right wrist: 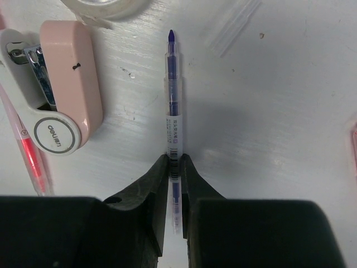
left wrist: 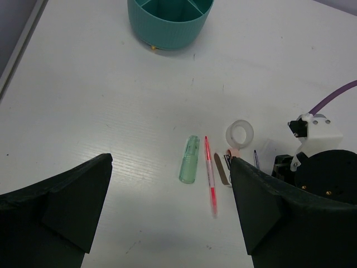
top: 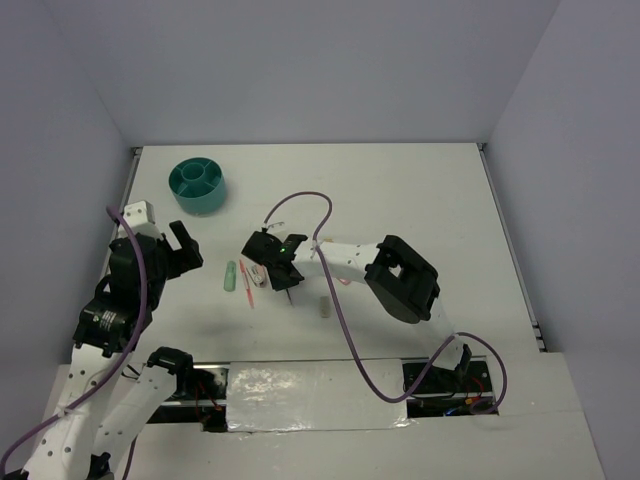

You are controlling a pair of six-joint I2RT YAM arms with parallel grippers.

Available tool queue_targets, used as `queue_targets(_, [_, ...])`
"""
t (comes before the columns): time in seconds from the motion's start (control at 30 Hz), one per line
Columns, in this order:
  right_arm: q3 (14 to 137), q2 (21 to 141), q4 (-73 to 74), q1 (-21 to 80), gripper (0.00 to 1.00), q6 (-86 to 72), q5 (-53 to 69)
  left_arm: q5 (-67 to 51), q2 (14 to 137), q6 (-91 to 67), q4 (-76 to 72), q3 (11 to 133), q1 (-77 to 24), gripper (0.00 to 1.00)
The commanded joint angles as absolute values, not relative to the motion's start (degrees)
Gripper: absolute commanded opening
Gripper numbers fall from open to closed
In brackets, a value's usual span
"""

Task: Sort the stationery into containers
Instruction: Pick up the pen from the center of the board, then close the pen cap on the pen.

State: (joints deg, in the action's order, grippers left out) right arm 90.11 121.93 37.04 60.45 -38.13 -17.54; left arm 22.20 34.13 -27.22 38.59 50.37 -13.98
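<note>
The purple pen's tip is bare, so my left gripper needs to swing across and down next, onto the clear cap [left wrist: 266, 146] below it, beyond the tape ring [left wrist: 240, 133].
My right gripper [right wrist: 175, 159] is shut on a purple pen [right wrist: 173, 106] that lies on the table, next to a pink stapler [right wrist: 61, 84] and a clear tape ring [right wrist: 106, 5]. In the top view the right gripper [top: 283, 270] sits over the pile of stationery. A pale green oblong piece [left wrist: 189, 159], a pink pen [left wrist: 210, 176] and the tape ring [left wrist: 240, 133] show in the left wrist view. The teal cup [top: 197, 186] stands at the far left, with its compartments showing. My left gripper [left wrist: 167, 195] is open and empty, above the table left of the pile.
A small pale block [top: 324, 306] lies alone near the right arm. A clear cap [right wrist: 231, 25] lies right of the purple pen. The right arm's purple cable [top: 300, 200] loops over the table. White walls bound the table.
</note>
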Motion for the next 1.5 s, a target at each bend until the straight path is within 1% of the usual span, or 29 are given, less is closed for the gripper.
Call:
queue_targets(0.0, [88.5,124.0,36.8,61.0,0.0,-40.5,-16.0,21.9,33.4,-26.8,36.8,52.0,-13.9,0.99])
queue_targets(0.07, [87.5,122.4,36.3,61.1,0.0,-41.1,-16.1,21.9,33.7,-26.9,36.8,52.1,-13.9,0.99])
queue_targets(0.17, [83.5,116.9,33.9,61.1,0.0,-41.6,-15.5,22.6,34.5,-27.0,37.0,52.5,-13.9,0.99])
queue_targets(0.27, [77.4,108.0,31.3,61.3,0.0,-41.8,-15.5,22.2,35.8,-27.4,37.2,53.7,-13.9,0.99])
queue_targets(0.3, [75.7,102.3,30.6,61.6,0.0,-41.9,-15.7,21.7,36.2,-27.7,37.2,54.1,-13.9,0.99])
queue_targets(0.37, [70.1,96.3,28.7,61.5,0.0,-42.0,-16.1,21.1,37.7,-31.1,37.8,56.1,-13.9,0.99])
queue_targets(0.4, [68.4,90.3,28.3,61.5,0.0,-41.9,-16.3,18.5,38.2,-32.2,37.4,56.6,-13.9,0.99])
queue_targets(0.47, [63.5,84.7,28.6,61.6,0.0,-41.5,-17.2,14.7,40.2,-33.5,33.2,56.9,-13.9,0.99])
queue_targets(0.5, [62.2,79.4,29.3,61.4,0.0,-41.4,-17.7,9.5,41.1,-33.1,31.7,57.0,-14.0,0.99])
queue_targets(0.6, [57.7,69.3,32.9,61.1,0.0,-41.9,-20.0,3.4,48.8,-34.1,29.6,58.9,-14.6,0.99])
queue_targets(0.63, [55.7,66.6,33.7,60.9,0.0,-42.1,-20.4,3.3,54.3,-33.7,29.6,59.7,-15.5,0.99])
queue_targets(0.7, [54.3,59.6,36.4,60.4,0.0,-42.2,-21.6,7.2,60.3,-33.7,30.5,62.7,-22.3,0.99])
queue_targets(0.73, [53.2,57.4,37.3,60.0,0.0,-42.3,-22.2,12.0,66.6,-32.7,30.8,64.1,-25.1,0.99])
queue_targets(0.77, [52.7,55.5,38.9,59.3,0.0,-42.3,-22.8,13.9,69.8,-31.9,31.9,67.4,-30.2,0.99])
queue_targets(0.8, [52.0,52.2,39.5,59.0,0.0,-41.8,-23.5,14.9,76.6,-31.3,32.5,69.0,-31.9,0.99])
queue_targets(0.9, [52.0,48.4,43.6,58.5,0.0,-41.8,-24.6,14.6,87.1,-29.2,33.1,73.9,-34.0,0.95])
queue_targets(1.1, [50.2,45.0,46.8,58.4,0.0,-41.4,-24.5,14.3,99.6,-26.2,31.3,78.0,-35.5,0.88])
queue_targets(1.2, [49.0,44.9,46.6,58.4,0.0,-40.8,-24.6,15.6,103.9,-26.0,31.8,79.5,-35.8,0.86])
queue_targets(1.33, [48.1,45.8,45.1,58.4,0.0,-40.1,-23.9,15.8,107.1,-25.8,31.1,79.5,-35.8,0.79])
queue_targets(1.47, [47.6,47.3,43.8,58.4,0.0,-39.3,-23.5,15.6,108.2,-25.1,30.2,78.6,-35.8,0.77])
